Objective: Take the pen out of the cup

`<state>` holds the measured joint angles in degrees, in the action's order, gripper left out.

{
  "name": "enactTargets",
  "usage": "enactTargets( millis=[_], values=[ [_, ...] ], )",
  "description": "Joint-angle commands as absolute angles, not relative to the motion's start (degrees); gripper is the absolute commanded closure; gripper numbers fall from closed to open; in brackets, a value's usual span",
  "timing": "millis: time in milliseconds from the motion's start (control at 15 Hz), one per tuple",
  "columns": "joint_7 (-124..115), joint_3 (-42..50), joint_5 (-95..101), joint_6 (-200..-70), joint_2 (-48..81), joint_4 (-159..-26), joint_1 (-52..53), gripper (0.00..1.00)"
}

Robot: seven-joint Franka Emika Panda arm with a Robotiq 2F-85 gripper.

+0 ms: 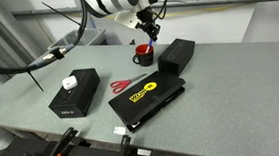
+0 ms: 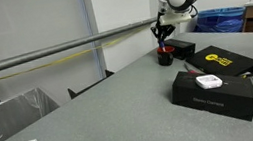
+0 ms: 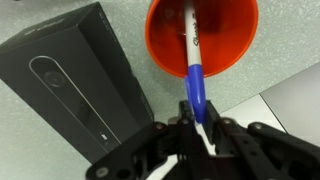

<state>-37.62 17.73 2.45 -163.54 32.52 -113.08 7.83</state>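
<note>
The gripper moves up from the cup next, then toward the box with the white item and down to release the pen on bare tabletop beside the cup.
The red cup [image 3: 200, 35] fills the top of the wrist view. It stands on the grey table at the far side in both exterior views [image 1: 143, 55] [image 2: 165, 57]. The blue pen [image 3: 195, 85] stands in the cup, its white lower part inside and its blue end sticking out toward me. My gripper [image 3: 192, 122] is shut on the pen's blue end, directly above the cup [image 1: 150, 31] [image 2: 164, 32].
A black box [image 3: 75, 85] lies right beside the cup [image 1: 177, 53]. Red-handled scissors [image 1: 128, 85], a flat black case with a yellow label [image 1: 147, 97] and a black box with a white item [image 1: 74, 95] lie nearer the front. A metal rail [image 2: 53, 51] runs behind.
</note>
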Motion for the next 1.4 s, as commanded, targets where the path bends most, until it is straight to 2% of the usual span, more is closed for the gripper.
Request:
enactTargets(
  millis=[0, 200, 533, 800, 1333],
  values=[
    [-35.71, 17.14, 0.88, -165.94, 26.97, -116.13, 6.86, 0.96],
    [-31.12, 14.67, -0.12, -166.73, 19.81, -119.8, 4.74, 0.96],
    [-15.45, 3.12, -8.46, -164.01, 11.09, -124.48, 0.03, 0.96],
    [-13.8, -0.92, -7.82, -159.83, 17.17, -122.41, 2.69, 0.96],
    [-16.27, 3.77, 5.99, -154.49, 33.52, -114.84, 11.29, 0.96]
  ],
)
